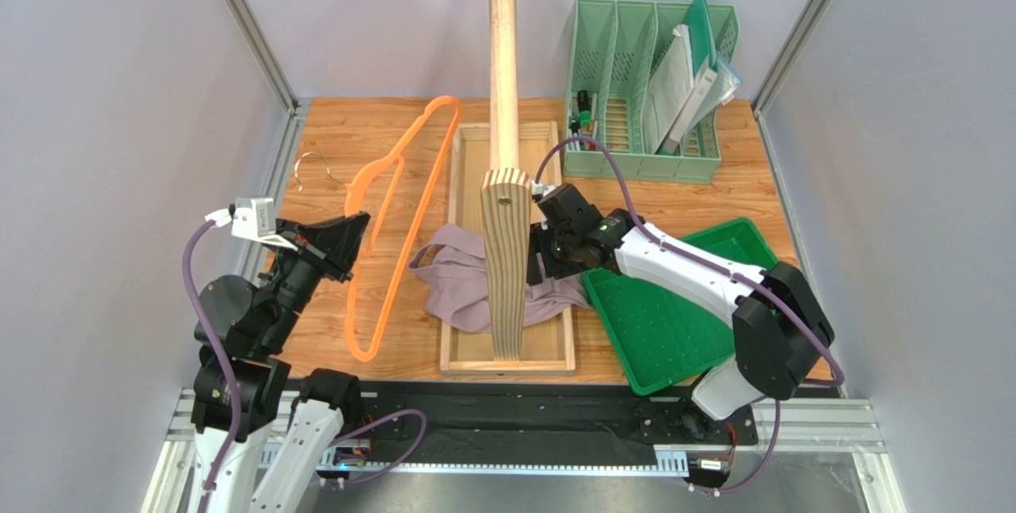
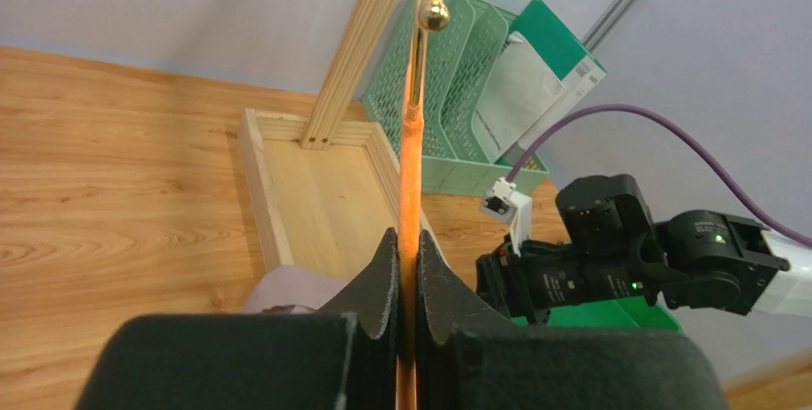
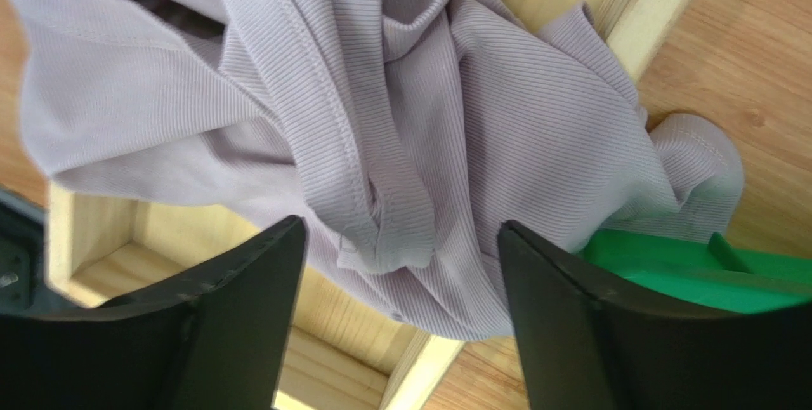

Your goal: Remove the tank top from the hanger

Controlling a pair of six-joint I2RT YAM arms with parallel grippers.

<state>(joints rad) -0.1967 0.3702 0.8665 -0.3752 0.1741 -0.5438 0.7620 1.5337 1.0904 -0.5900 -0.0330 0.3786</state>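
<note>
The fold below already points into the gap between my right gripper's open fingers, so next I need to lower them around the folded end of the stitched fold [image 3: 370,220] and close.
The orange hanger [image 1: 364,349] is held bare above the table left of the wooden stand, its gold hook [image 2: 434,12] pointing toward the left. My left gripper [image 1: 344,242] is shut on its thin orange bar [image 2: 410,162], pinched between the black pads [image 2: 408,243]. The lavender-grey tank top [image 1: 459,287] lies crumpled across the stand's wooden base tray, off the hanger. My right gripper [image 1: 549,257] hovers right over the fabric [image 3: 410,124], jaws wide open [image 3: 400,239] with a fold of cloth below the gap, nothing gripped.
A tall wooden post [image 1: 505,84] rises from the base tray [image 1: 513,358]. A green tray [image 1: 680,323] lies at the right, touching the fabric's edge [image 3: 686,262]. A mint desk organizer [image 1: 644,84] stands at the back right.
</note>
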